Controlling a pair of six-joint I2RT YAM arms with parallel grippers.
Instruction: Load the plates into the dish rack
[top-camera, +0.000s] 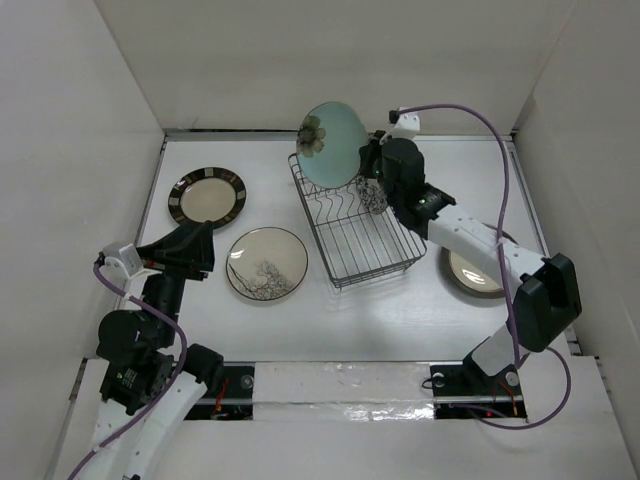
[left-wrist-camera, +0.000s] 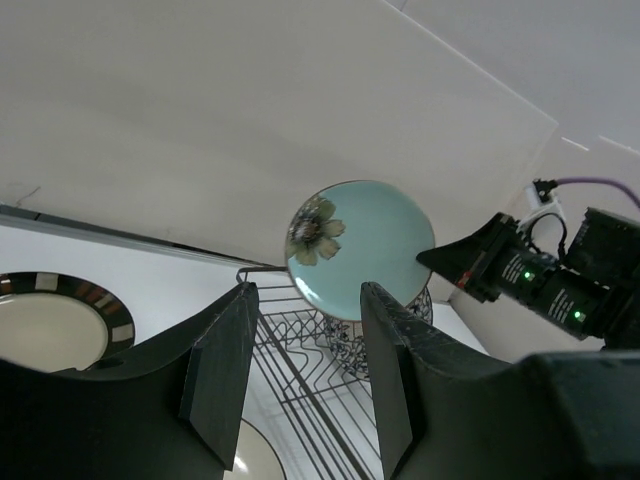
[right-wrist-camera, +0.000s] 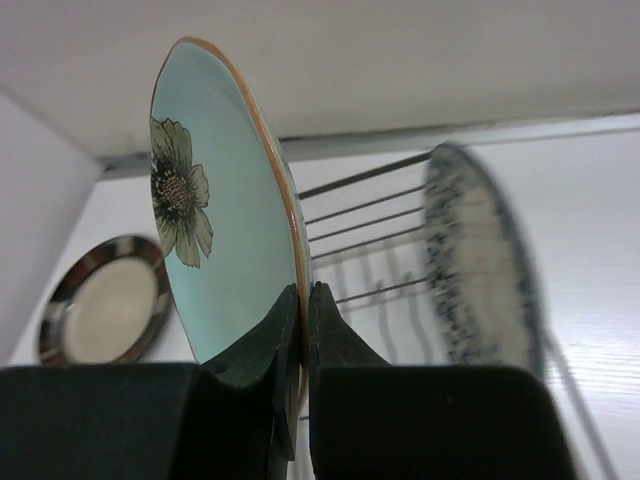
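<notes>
I will next turn my right gripper in line with the slot beside the blue floral plate (top-camera: 370, 195), lower the teal plate (top-camera: 334, 142) there and let go of it, because that slot is empty.
My right gripper (top-camera: 366, 152) is shut on the rim of the pale teal plate (top-camera: 334, 142), holding it upright above the far end of the dish rack (top-camera: 355, 222). The teal plate also shows in the right wrist view (right-wrist-camera: 215, 215) and the left wrist view (left-wrist-camera: 360, 245). A blue floral plate (top-camera: 370, 195) stands upright in the rack. The dark-striped plate (top-camera: 207, 196) and the tree-drawing plate (top-camera: 267, 263) lie flat left of the rack. A grey-brown rimmed plate (top-camera: 470, 274) lies right of the rack, partly under my right arm. My left gripper (top-camera: 205, 248) is open and empty, left of the tree-drawing plate.
White walls enclose the table on three sides. The right arm's purple cable (top-camera: 500, 180) loops over the right side. The arm bases stand at the near edge.
</notes>
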